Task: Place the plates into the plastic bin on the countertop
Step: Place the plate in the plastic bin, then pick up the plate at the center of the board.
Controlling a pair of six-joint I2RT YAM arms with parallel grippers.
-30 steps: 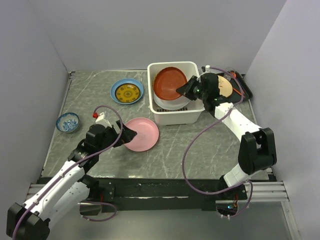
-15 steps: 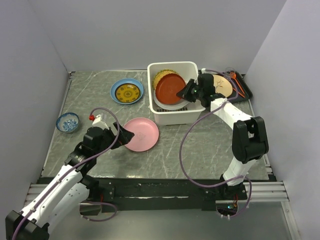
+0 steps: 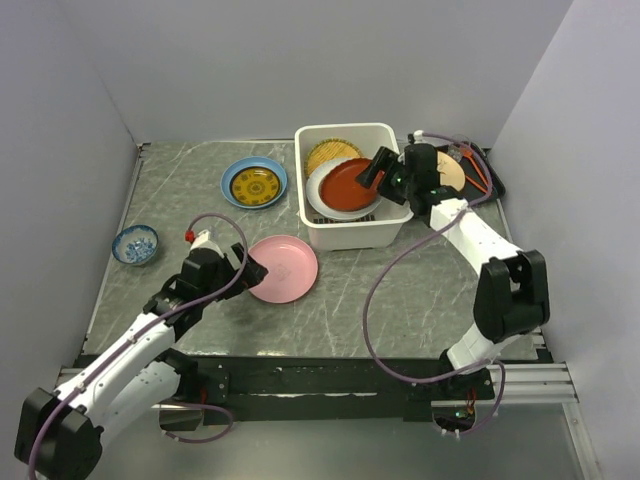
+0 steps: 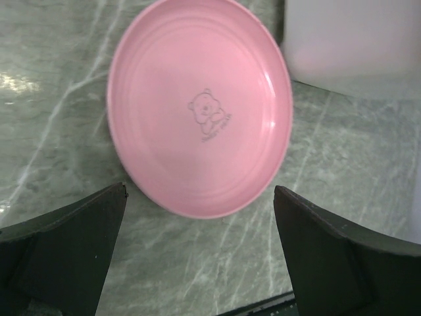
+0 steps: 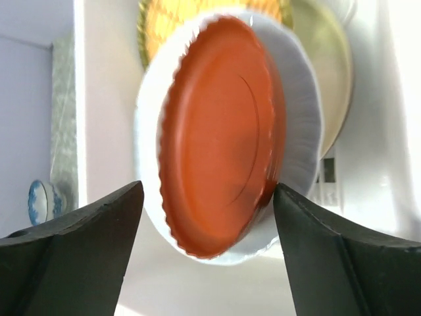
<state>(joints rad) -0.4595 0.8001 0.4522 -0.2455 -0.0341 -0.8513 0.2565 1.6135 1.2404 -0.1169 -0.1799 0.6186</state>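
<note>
The pink plate's rim away from the bin is below my left gripper and to the left in the wrist view, so the gripper needs to go down and that way next.
The white plastic bin (image 3: 346, 232) stands at the back middle of the countertop (image 3: 400, 290). Inside it a red plate (image 3: 345, 185) (image 5: 220, 131) lies on a white plate (image 3: 322, 196) (image 5: 299, 112), beside a yellow lattice plate (image 3: 332, 153) (image 5: 164, 20). My right gripper (image 3: 378, 168) (image 5: 208, 186) hangs open over the bin's right side, its jaws either side of the red plate's rim without gripping it. A pink plate (image 3: 285, 267) (image 4: 200, 105) lies flat on the countertop. My left gripper (image 3: 250, 268) (image 4: 199, 191) is open at its near-left edge. A blue plate (image 3: 254, 183) with a yellow centre lies left of the bin.
A small blue patterned bowl (image 3: 135, 244) sits near the left wall. A black tray (image 3: 492, 185) at the back right holds a cream plate (image 3: 452, 175) and orange utensils. Grey walls close in three sides.
My right gripper has opened and let go of the red plate, which now rests lower on the white plate in the bin. My left gripper has edged closer to the pink plate.
</note>
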